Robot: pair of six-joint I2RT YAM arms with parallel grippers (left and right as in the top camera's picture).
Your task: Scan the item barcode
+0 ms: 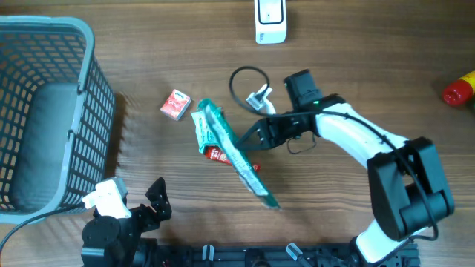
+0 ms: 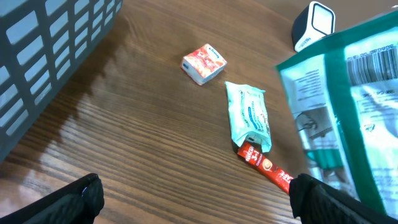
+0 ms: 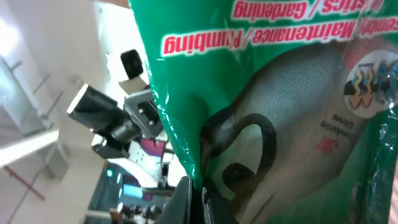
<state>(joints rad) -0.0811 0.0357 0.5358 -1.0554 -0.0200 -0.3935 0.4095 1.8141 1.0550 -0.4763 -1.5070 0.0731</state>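
Observation:
I next need to turn my right gripper so the packet's barcode side faces up, as that side hangs sideways, then lower the packet onto the bare wood (image 1: pixel 213 183) beside the red sachet and release it.
The item is a flat green packet of gloves (image 1: pixel 241 159), and my right gripper (image 1: pixel 251 138) is shut on its edge and holds it tilted above the table. The right wrist view is filled by the packet (image 3: pixel 280 93), its edge pinched between the closed jaws of the right gripper (image 3: pixel 198 194). In the left wrist view the packet (image 2: pixel 348 106) hangs at the right, and a barcode (image 2: pixel 373 59) shows on its face. The white scanner (image 1: pixel 269 21) stands at the far middle edge, also seen as the scanner (image 2: pixel 313 23). My left gripper (image 1: pixel 152 202) stays open and empty near the front left, as the left gripper (image 2: pixel 199 200) over bare wood.
A grey basket (image 1: pixel 44 111) fills the left side. A small red-and-white box (image 1: pixel 176 104), a teal wipes pack (image 1: pixel 203 127) and a red sachet (image 1: pixel 217 154) lie under and beside the packet. A black cable loop (image 1: pixel 249 74) hangs from the right arm's wrist near the scanner; a red bottle (image 1: pixel 460 89) lies at the right edge.

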